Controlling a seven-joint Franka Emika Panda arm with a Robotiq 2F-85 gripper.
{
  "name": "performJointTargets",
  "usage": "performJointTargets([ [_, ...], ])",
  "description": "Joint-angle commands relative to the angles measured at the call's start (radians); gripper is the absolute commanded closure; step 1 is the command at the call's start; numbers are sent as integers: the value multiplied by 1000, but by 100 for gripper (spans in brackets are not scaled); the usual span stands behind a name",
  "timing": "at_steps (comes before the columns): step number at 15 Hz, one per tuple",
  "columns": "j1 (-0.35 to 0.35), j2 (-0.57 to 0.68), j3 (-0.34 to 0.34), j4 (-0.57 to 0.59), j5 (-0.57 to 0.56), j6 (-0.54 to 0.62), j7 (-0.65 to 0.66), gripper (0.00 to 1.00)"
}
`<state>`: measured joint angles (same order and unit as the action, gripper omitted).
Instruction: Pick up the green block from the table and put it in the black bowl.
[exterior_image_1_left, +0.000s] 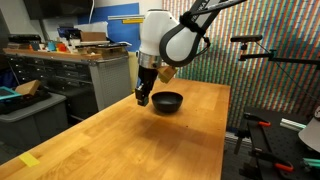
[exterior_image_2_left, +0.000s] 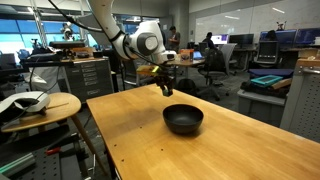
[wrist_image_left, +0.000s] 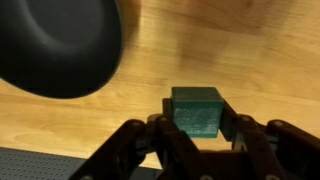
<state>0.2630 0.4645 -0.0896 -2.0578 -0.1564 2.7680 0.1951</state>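
I will carry the green block across until it is over the open middle of the black bowl (exterior_image_1_left: 167, 102). Then I will lower the block inside the bowl's rim before I open my gripper.
In the wrist view, my gripper (wrist_image_left: 198, 122) is shut on the small dark-green block (wrist_image_left: 195, 103), with one finger on each side of it. The glossy black bowl (wrist_image_left: 58, 45) lies up and to the left of the block, apart from it. In both exterior views the gripper (exterior_image_1_left: 143, 97) (exterior_image_2_left: 166, 89) hangs just above the wooden table (exterior_image_1_left: 120, 140) (exterior_image_2_left: 235, 150), beside the black bowl (exterior_image_1_left: 167, 102) (exterior_image_2_left: 183, 120). The bowl looks empty. The block shows as a small green patch between the gripper fingers in the exterior views.
A grey metal workbench with drawers (exterior_image_1_left: 70, 75) stands beyond the table's far end. A small round side table (exterior_image_2_left: 35, 105) stands off one table edge. A tripod and stand (exterior_image_1_left: 262, 60) stand beside the table.
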Motion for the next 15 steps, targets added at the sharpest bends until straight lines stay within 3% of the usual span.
performJointTargets([
  [1, -26, -72, -33, -53, -13, -15, 51, 79],
  [8, -101, -59, -68, -94, 0, -10, 76, 79],
  [15, -169, -1, -42, -82, 70, 3, 65, 79],
])
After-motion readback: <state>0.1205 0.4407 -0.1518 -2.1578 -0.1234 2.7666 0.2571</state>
